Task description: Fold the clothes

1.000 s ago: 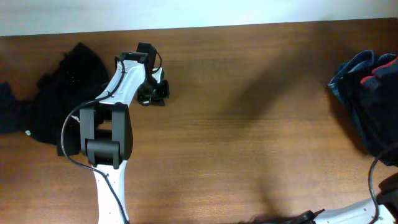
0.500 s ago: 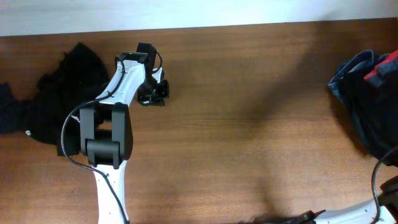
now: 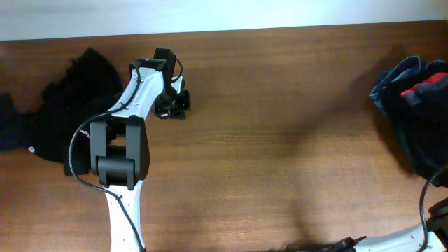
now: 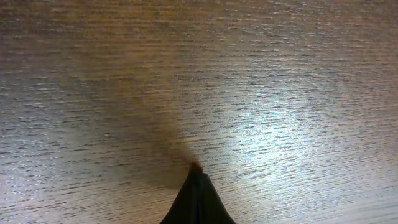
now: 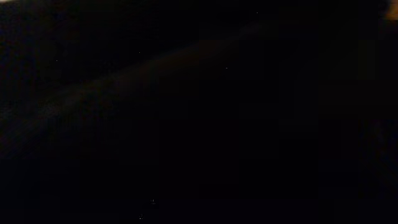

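Note:
The heap with the bright red fold lies close below the robot's right gripper, so the right gripper will next lower onto the dark cloth and release the held piece.
The clothes lie in two heaps. A black heap [image 3: 70,105] sits at the table's left end, with a navy piece [image 3: 10,122] at the left edge. A navy and black heap [image 3: 413,126] with a bright red fold [image 3: 428,89] sits at the right end. My left gripper [image 3: 178,103] rests just right of the black heap, apart from it. In the left wrist view the left gripper [image 4: 196,173] is shut, empty, its tips on bare wood. The right wrist view is wholly dark, so the right gripper's fingers do not show.
The brown wooden table [image 3: 280,154] stretches between the two heaps. A pale wall strip [image 3: 224,14] runs along the table's far edge. The left arm's black and white links [image 3: 119,154] reach up from the front edge. A cable [image 3: 422,199] curves at the lower right.
The red fold and the top of the right heap have shifted a little. The left arm and the black heap have not moved.

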